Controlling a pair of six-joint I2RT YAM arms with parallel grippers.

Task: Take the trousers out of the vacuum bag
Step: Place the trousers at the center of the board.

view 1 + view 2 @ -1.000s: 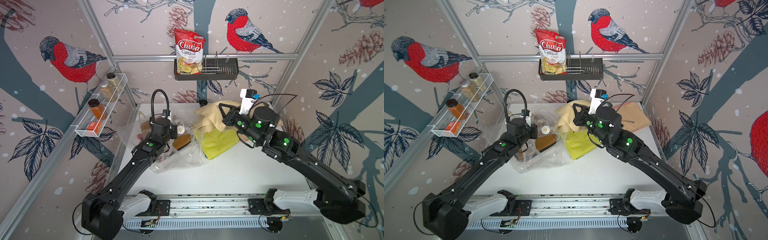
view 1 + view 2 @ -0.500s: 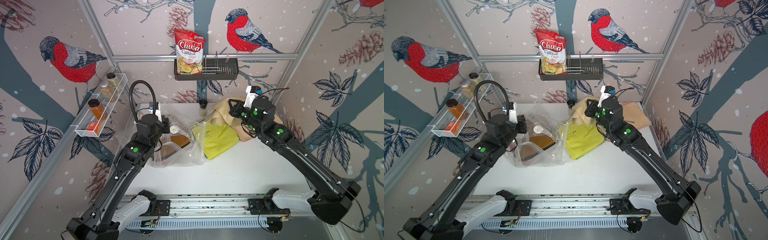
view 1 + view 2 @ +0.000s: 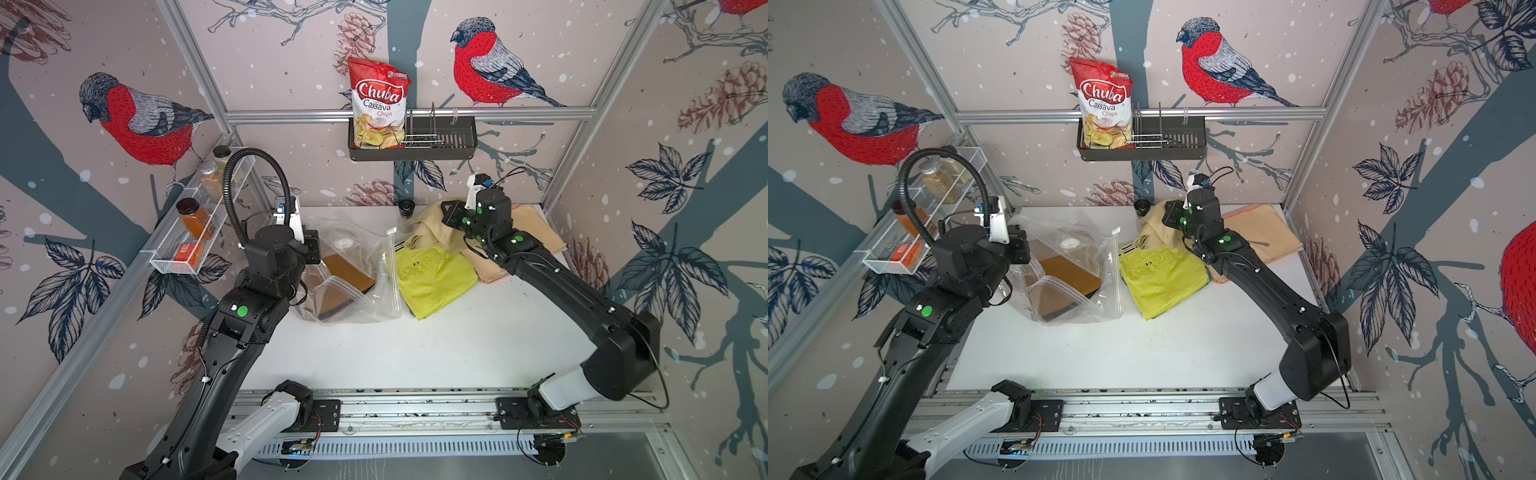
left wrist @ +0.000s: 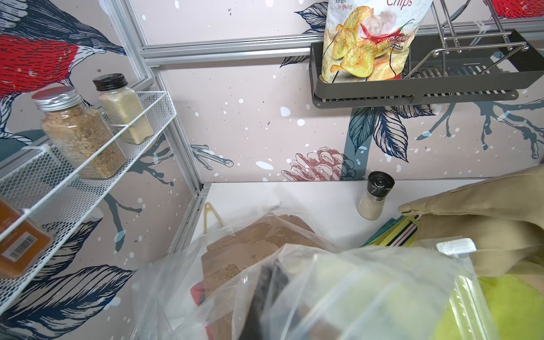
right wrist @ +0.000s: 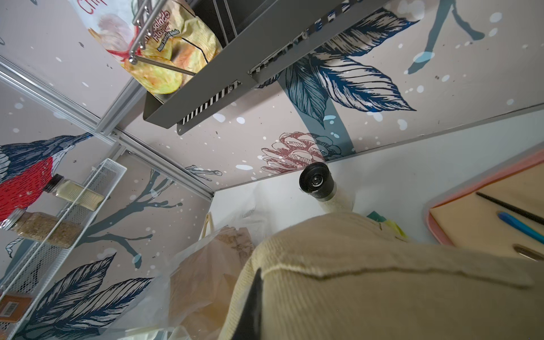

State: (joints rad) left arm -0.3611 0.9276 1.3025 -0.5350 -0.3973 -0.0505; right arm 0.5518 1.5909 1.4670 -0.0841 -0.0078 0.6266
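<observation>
The spot over the yellow trousers point(image 3: 432, 278) is clear of the bag's opening, so the right gripper will next move back and down there and let go of the khaki trousers.
The clear vacuum bag point(image 3: 353, 291) point(image 3: 1071, 286) lies at the table's left, its mouth with the white zip slider point(image 3: 391, 230) facing right. Mustard brown trousers point(image 3: 347, 272) point(image 4: 259, 238) and a red edge point(image 4: 198, 294) show inside it. My left gripper point(image 3: 312, 249) point(image 4: 266, 291) is shut on the bag's plastic at its left side. Yellow trousers point(image 3: 432, 278) point(image 3: 1160, 278) lie on the table beside the mouth. My right gripper point(image 3: 451, 216) point(image 5: 256, 294) is shut on the khaki beige trousers point(image 3: 430, 228) point(image 5: 368, 288) at the back right.
A peach cloth point(image 3: 538, 230) with utensils lies at the back right under the right arm. A pepper grinder point(image 3: 406, 212) stands at the back wall. Above hang a dark rack point(image 3: 440, 143) with a chips bag point(image 3: 378, 108) and a white wire shelf point(image 3: 195, 232) with spice jars.
My right gripper has lowered the khaki beige trousers at the back right. My left gripper has drawn the bag back and to the left.
</observation>
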